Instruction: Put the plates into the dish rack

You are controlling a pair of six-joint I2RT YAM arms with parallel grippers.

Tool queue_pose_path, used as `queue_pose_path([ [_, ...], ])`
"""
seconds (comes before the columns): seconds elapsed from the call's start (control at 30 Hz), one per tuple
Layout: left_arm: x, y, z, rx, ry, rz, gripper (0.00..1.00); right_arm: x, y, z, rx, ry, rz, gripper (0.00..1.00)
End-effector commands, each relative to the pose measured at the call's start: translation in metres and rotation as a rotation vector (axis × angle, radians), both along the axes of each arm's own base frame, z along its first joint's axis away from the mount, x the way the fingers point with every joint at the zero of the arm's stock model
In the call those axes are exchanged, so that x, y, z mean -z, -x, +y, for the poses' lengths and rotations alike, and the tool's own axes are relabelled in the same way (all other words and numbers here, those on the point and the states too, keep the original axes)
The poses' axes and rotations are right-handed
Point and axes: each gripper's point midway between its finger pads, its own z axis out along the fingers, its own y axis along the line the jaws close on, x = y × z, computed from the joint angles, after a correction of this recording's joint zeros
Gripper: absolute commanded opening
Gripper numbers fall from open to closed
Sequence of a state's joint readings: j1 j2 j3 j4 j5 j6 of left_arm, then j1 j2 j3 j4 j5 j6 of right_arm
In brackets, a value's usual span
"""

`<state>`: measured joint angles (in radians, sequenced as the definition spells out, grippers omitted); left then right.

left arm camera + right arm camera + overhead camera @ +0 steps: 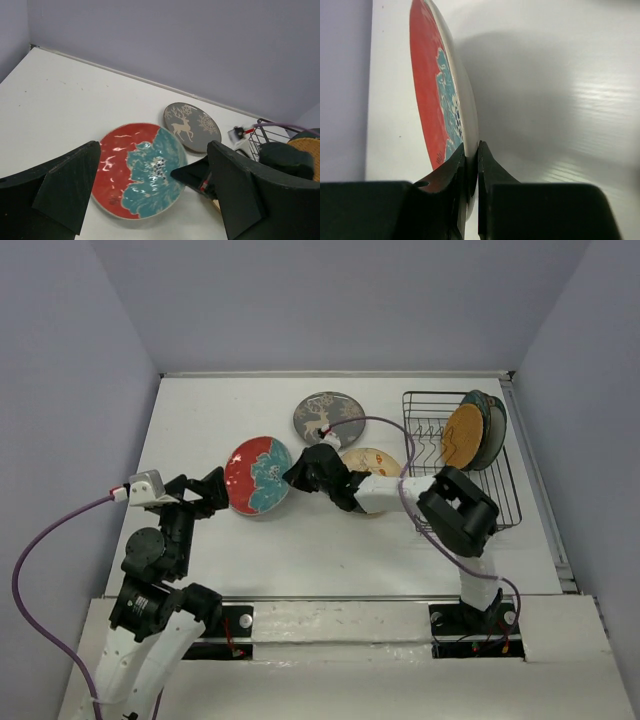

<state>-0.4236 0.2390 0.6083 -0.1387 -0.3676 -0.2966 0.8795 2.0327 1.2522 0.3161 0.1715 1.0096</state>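
My right gripper lifts the red plate next and carries it upright over the rack (pixel 505 495) and down there, because open slots show beside the orange woven-look plate.
The red plate with teal flower (pixel 257 475) lies left of centre, its right rim pinched by my right gripper (pixel 296 474), which is shut on it; the right wrist view shows the plate edge-on (pixel 427 90) between the fingers (pixel 470 165). It also shows in the left wrist view (pixel 140 170). My left gripper (pixel 210 492) is open and empty just left of that plate. The grey deer plate (pixel 326 418) lies behind. The cream floral plate (pixel 372 462) is partly under the right arm. The orange woven-look plate (pixel 463 436) and a dark teal plate (pixel 495 430) stand in the black dish rack (pixel 505 495).
The rack stands at the right edge against the side wall. A purple cable (pixel 380 425) loops over the right arm above the deer plate. The back wall edge (pixel 330 374) bounds the table. A white rail (pixel 330 612) runs along the near edge.
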Motion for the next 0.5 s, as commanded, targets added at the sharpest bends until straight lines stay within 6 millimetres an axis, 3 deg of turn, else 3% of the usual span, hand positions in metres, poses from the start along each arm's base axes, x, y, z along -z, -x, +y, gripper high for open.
queue_pose_path([
  [0.0,-0.02,0.006,0.001,0.007,0.024,-0.076,0.99,-0.192,-0.03,-0.066,0.174,0.059,-0.462,0.07],
  [0.03,-0.021,0.006,0.001,0.01,0.024,-0.08,0.99,-0.207,-0.035,-0.084,0.208,0.095,-0.498,0.07],
  [0.07,-0.021,0.007,0.0,0.016,0.024,-0.082,0.99,-0.214,-0.044,-0.116,0.263,0.195,-0.53,0.07],
  [0.1,-0.023,0.009,0.0,0.022,0.026,-0.091,0.99,-0.245,-0.039,-0.141,0.306,0.195,-0.574,0.07],
  [0.17,-0.024,0.011,0.0,0.025,0.029,-0.098,0.99,-0.263,-0.043,-0.185,0.379,0.311,-0.618,0.07],
  [0.2,-0.024,0.011,0.0,0.029,0.029,-0.099,0.99,-0.268,-0.048,-0.217,0.432,0.377,-0.614,0.07],
  [0.23,-0.024,0.013,-0.001,0.036,0.031,-0.104,0.99,-0.291,-0.041,-0.244,0.47,0.43,-0.658,0.07],
  [0.37,-0.028,0.016,-0.004,0.059,0.035,-0.122,0.99,-0.333,-0.025,-0.34,0.676,0.674,-0.69,0.07],
  [0.47,-0.029,0.018,-0.006,0.074,0.036,-0.13,0.99,-0.355,-0.013,-0.387,0.765,0.851,-0.691,0.07],
])
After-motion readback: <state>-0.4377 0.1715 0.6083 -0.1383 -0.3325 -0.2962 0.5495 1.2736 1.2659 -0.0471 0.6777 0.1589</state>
